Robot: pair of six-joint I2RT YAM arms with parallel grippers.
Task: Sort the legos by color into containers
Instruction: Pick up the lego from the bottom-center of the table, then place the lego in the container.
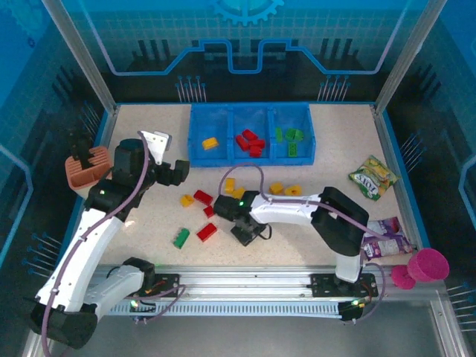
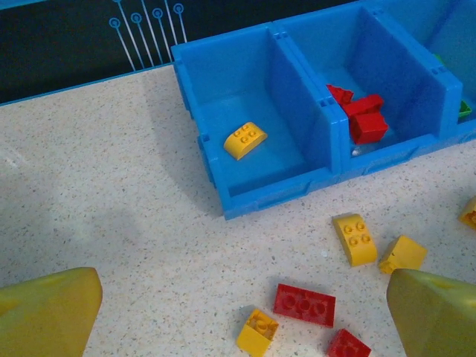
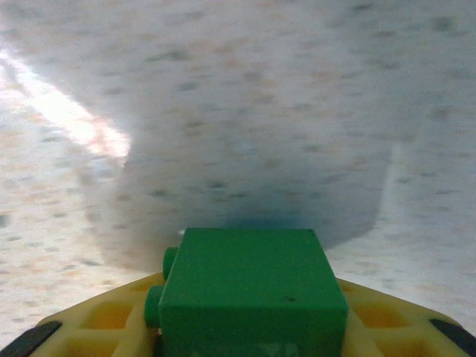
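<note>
My right gripper rises and swings outward over the bin with green bricks next, which lies outward of it, to release the matching green lego.
The blue three-compartment tray [image 1: 250, 157] stands at the back. Its left bin holds a yellow brick [image 1: 210, 143], the middle bin red bricks [image 1: 251, 143], the right bin green bricks [image 1: 291, 139]. Loose on the table lie yellow bricks [image 1: 187, 200] [image 1: 276, 188], red bricks [image 1: 202, 197] [image 1: 207, 232] and a green brick [image 1: 181, 238]. My left gripper [image 1: 175, 172] hangs open in front of the tray's left end, its fingers [image 2: 52, 309] wide apart above bare table [image 2: 304, 304]. My right gripper [image 1: 222, 207] is low over the table centre, shut on a green brick [image 3: 249, 290].
A salmon-pink holder [image 1: 88, 167] sits at the left edge. Snack packets [image 1: 373, 177] [image 1: 387, 238] lie on the right, and a magenta cup [image 1: 425, 265] rests at the near right corner.
</note>
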